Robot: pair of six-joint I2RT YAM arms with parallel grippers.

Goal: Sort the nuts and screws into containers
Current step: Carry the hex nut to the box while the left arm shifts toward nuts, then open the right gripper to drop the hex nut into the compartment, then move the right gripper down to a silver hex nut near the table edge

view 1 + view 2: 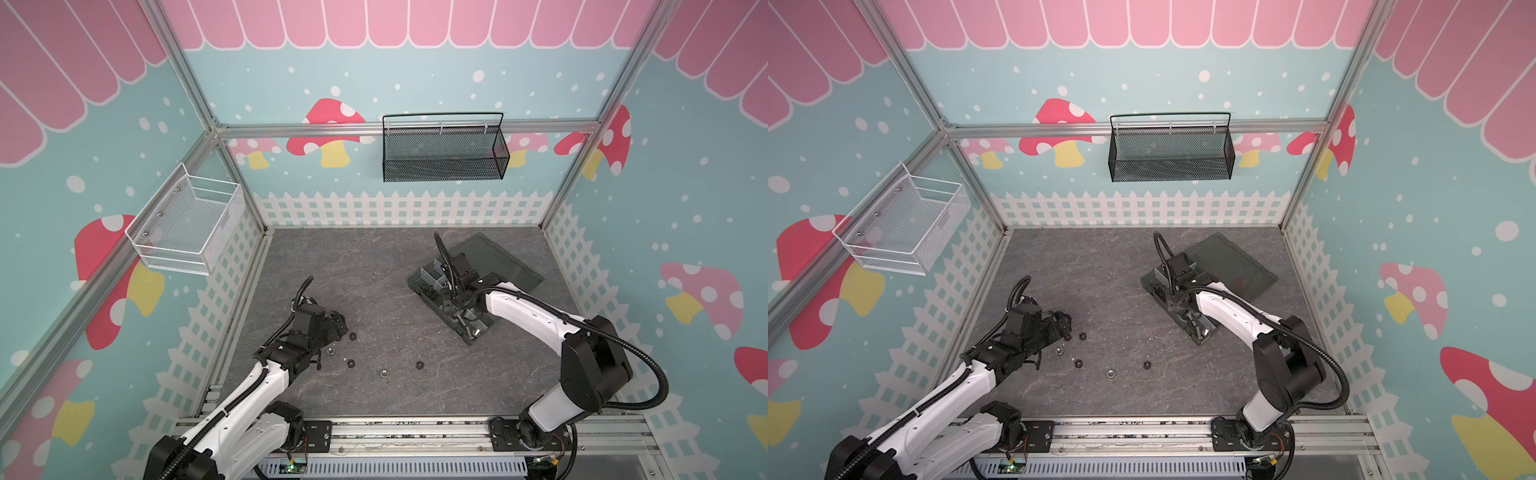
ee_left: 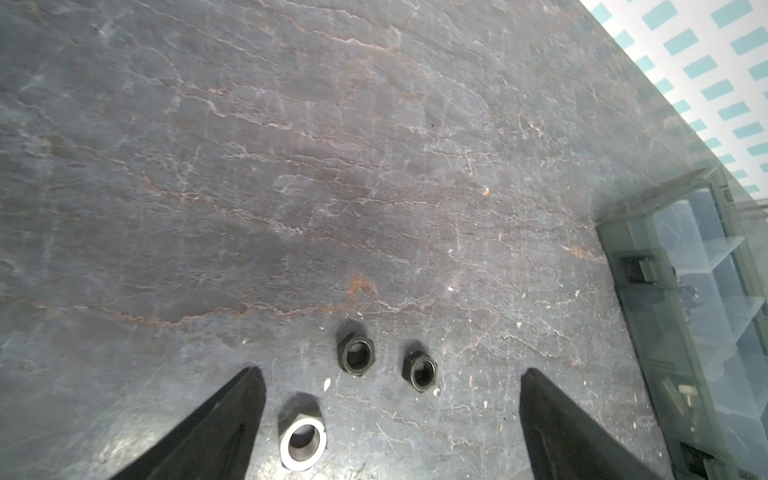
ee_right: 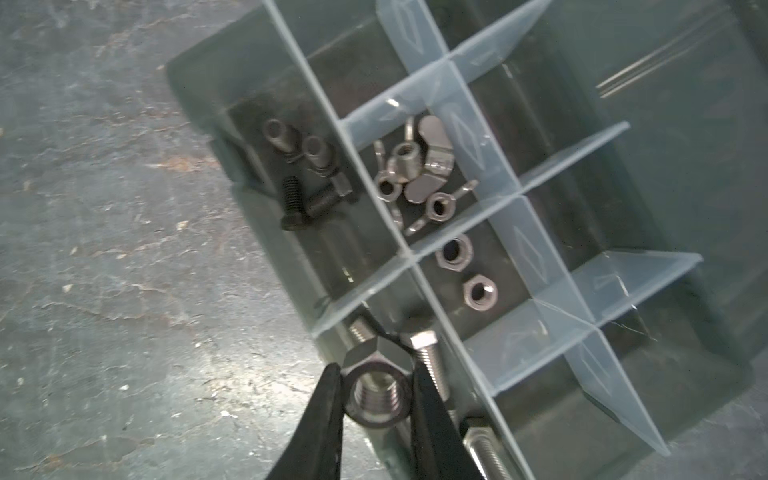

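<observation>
Silver nuts already lie beyond the containers' divider. My right gripper will next move away from the silver screws over the silver-nut section [image 3: 485, 293] and let go of the large silver nut.
Several nuts lie loose on the grey table, black ones [image 1: 353, 336] [image 1: 419, 365] and silver ones [image 1: 383, 372]. My left gripper [image 2: 390, 374] hangs open just above three of them: a silver nut [image 2: 302, 442] by one finger and two black nuts [image 2: 356, 353] [image 2: 420, 371] ahead of the jaws. My right gripper [image 3: 376, 374] is shut on a large silver nut [image 3: 377, 395] over the containers [image 3: 519, 266]. Below it a compartment holds silver screws [image 3: 428, 357]. Other compartments hold black screws [image 3: 307, 187], wing nuts [image 3: 432, 166] and silver nuts [image 3: 480, 293].
The organizer box [image 1: 419, 286] sits at the table's right rear with its lid [image 1: 498, 257] lying open behind it. A black mesh basket [image 1: 444, 149] hangs on the back wall and a white wire basket [image 1: 187, 228] on the left wall. A metal rail [image 1: 415, 432] runs along the front.
</observation>
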